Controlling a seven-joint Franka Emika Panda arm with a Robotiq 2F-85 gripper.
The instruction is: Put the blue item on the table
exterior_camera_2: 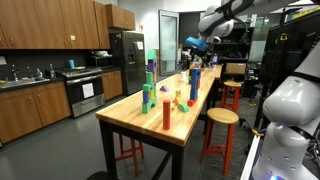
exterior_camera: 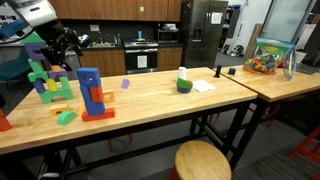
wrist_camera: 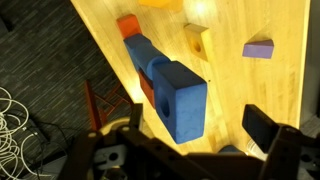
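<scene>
The top blue block (exterior_camera: 89, 76) (wrist_camera: 182, 102) sits on top of the stack below my fingers, so next I should lower my gripper over it until the open fingers are on both sides of it, then close.
The blue item (wrist_camera: 178, 100) is a chunky blue block on top of the red-and-blue stack (exterior_camera: 92, 95), which stands on the light-wood table (exterior_camera: 160, 105). In the wrist view I look down on it from above, with red parts of the stack (wrist_camera: 128, 25) below it. My gripper (wrist_camera: 200, 125) is open and empty, its two dark fingers to either side of the block and above it, not touching. In both exterior views the gripper (exterior_camera: 64, 45) (exterior_camera_2: 196, 45) hangs just above the stack (exterior_camera_2: 195, 82).
A purple-green tower (exterior_camera: 45, 75) stands next to the stack. Loose yellow (wrist_camera: 197, 40) and purple (wrist_camera: 258, 48) blocks lie on the table (wrist_camera: 250, 90). A green-white object (exterior_camera: 184, 82) and a box of toys (exterior_camera: 268, 55) sit further along. Stools (exterior_camera: 203, 160) stand at the edge.
</scene>
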